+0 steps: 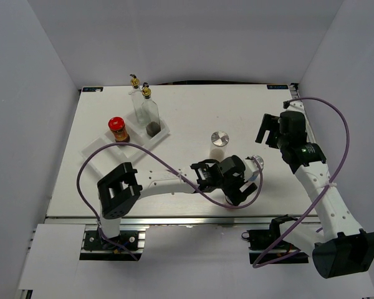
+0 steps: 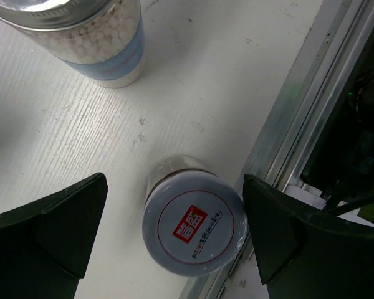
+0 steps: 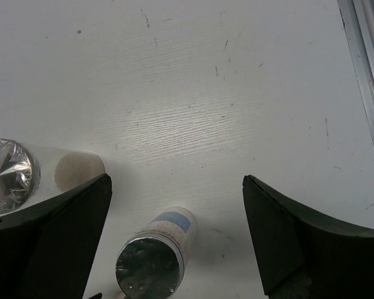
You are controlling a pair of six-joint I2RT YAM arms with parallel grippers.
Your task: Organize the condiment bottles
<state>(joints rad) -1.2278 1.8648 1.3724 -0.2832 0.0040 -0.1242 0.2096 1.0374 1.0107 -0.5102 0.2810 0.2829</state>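
Observation:
My left gripper moves down slightly next, then closes around the red-logo shaker's grey lid.
A grey-lidded shaker with a red logo [image 2: 193, 229] stands by the table's front edge, between the wide-open jaws of my left gripper [image 2: 174, 199]; the right finger is right beside its lid and the left finger is well clear. The left gripper [image 1: 240, 189] hides this shaker in the top view. A silver-lidded shaker with a blue band [image 1: 257, 162] stands just beyond it and shows in both wrist views [image 2: 81, 37] [image 3: 151, 265]. Another silver-lidded shaker [image 1: 219, 138] [image 3: 9, 174] stands mid-table. My right gripper [image 1: 267, 131] [image 3: 176, 187] is open and empty above the table.
A white compartment rack [image 1: 93, 152] at the back left holds two tall glass bottles with gold pourers [image 1: 151, 112] [image 1: 137, 93] and a red-capped jar [image 1: 118, 129]. The metal rail of the table's front edge [image 2: 287, 124] runs just beside the left gripper. A purple cable loops over the table.

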